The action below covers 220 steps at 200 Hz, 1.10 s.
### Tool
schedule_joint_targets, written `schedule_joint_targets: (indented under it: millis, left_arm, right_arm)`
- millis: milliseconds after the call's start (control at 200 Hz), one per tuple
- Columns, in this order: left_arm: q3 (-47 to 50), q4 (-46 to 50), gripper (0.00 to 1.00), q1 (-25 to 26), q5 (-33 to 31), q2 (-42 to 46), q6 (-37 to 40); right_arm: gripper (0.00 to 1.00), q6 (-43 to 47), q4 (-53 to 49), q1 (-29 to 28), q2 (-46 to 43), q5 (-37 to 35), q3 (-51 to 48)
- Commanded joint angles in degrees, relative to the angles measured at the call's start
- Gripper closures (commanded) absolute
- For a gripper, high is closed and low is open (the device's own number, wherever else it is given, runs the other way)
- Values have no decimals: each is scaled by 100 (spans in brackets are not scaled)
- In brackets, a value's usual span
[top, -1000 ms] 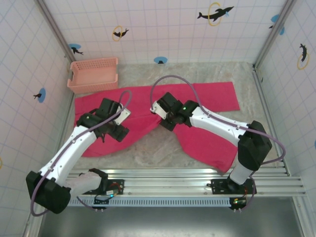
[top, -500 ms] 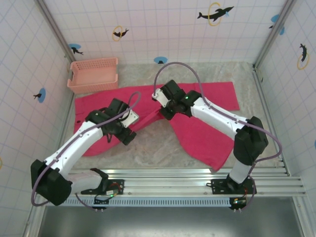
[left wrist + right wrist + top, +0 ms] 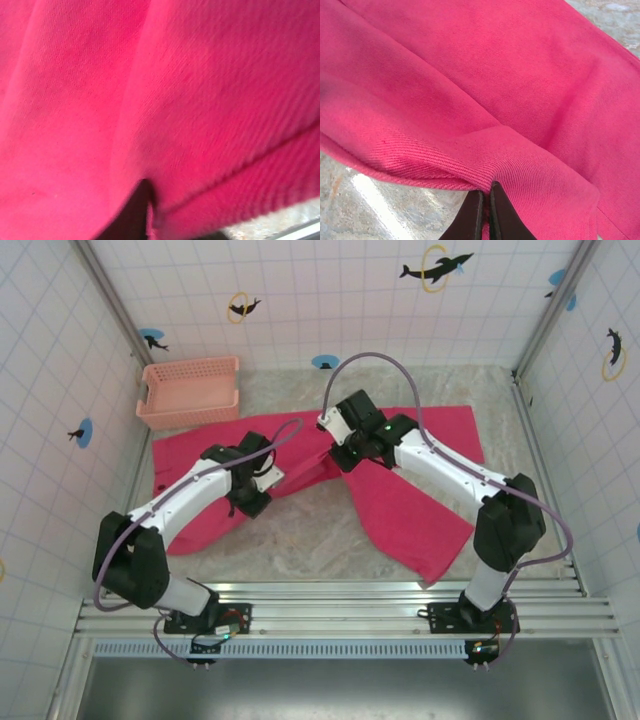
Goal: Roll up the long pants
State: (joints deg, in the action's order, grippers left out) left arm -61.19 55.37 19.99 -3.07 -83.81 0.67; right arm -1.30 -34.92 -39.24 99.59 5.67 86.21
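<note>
Next, my right gripper moves outward over flat cloth along the pants' far edge [image 3: 314,419] [image 3: 535,75] and releases, as that cloth still lies uncovered outward of the raised fold.
The long pants [image 3: 410,500] lie spread across the marble table, the waist toward the left wall, one leg running toward the back right and the other toward the near right. My right gripper [image 3: 340,458] is shut on a raised fold near the crotch. The right wrist view has its dark fingertips [image 3: 486,215] pressed together with the pants [image 3: 520,75] pinched between them. My left gripper [image 3: 262,483] sits low on the near edge of the pants' upper part. Seen from the left wrist, the pants [image 3: 200,100] are right against the lens, and cloth bunches around the dark jaws of the left gripper [image 3: 146,220], which are shut on it.
A salmon-pink lattice basket [image 3: 190,390] stands at the back left, touching the pants' far edge. Tiled walls close in the left, back and right. Bare marble [image 3: 300,540] shows between the two legs, and a metal rail [image 3: 350,600] runs along the near edge.
The right gripper has carried its fold toward the back. The left arm has come down over the pants' upper part, and its jaws have closed on the cloth.
</note>
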Motion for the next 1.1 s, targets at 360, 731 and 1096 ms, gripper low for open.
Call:
schedule_joint_targets:
  millis: [360, 731, 1096]
  left_arm:
    - [-2692, 880, 100, -1021, -1507, -1033, 610]
    - [-5377, 1008, 100, -1228, -1816, -3575, 1350]
    - [-6159, 890, 78, -1339, -1912, -5004, 1333]
  right_arm:
    - [100, 130, -1018, 610, 740, 509, 784]
    - [99, 88, -1343, 1184, 2478, 851, 2650]
    - [68, -202, -1634, 1410, 4291, 801, 4889]
